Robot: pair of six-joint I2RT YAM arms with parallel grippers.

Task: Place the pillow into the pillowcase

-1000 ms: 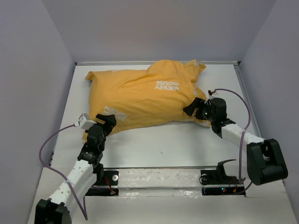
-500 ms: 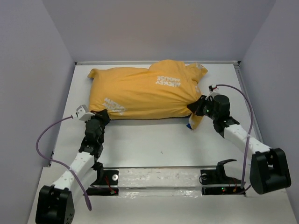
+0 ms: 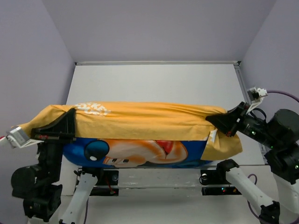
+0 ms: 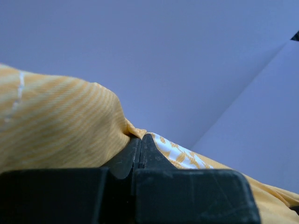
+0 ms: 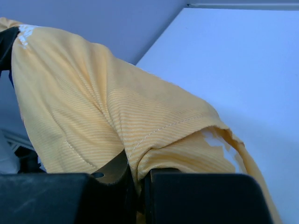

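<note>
The far part of the white table is below my right gripper and outward of it. I should lower my right gripper outward there next, to lay the hanging pillowcase down and release it.
The pillowcase (image 3: 149, 120) hangs lifted off the table, stretched sideways between both arms. Its mustard-yellow face is uppermost and the blue face with the cartoon (image 3: 140, 151) shows along the lower side. It looks bulky; the pillow is hidden. My left gripper (image 3: 70, 116) is shut on the left end; in the left wrist view the black fingertips (image 4: 140, 138) pinch yellow fabric (image 4: 56, 121). My right gripper (image 3: 211, 119) is shut on the right end, with a fold of yellow cloth (image 5: 93, 107) caught between its fingers (image 5: 138, 173). A loose flap (image 3: 224, 145) droops below it.
The white table (image 3: 154, 84) lies beneath and behind the raised cloth, boxed in by grey walls on three sides. A mounting rail (image 3: 159, 179) with the arm bases runs along the near edge. A purple cable (image 3: 280, 93) loops off the right wrist.
Both grippers shut on the pillowcase's ends and raised it from the table towards the camera. It now hangs stretched between them, with the blue cartoon face showing.
</note>
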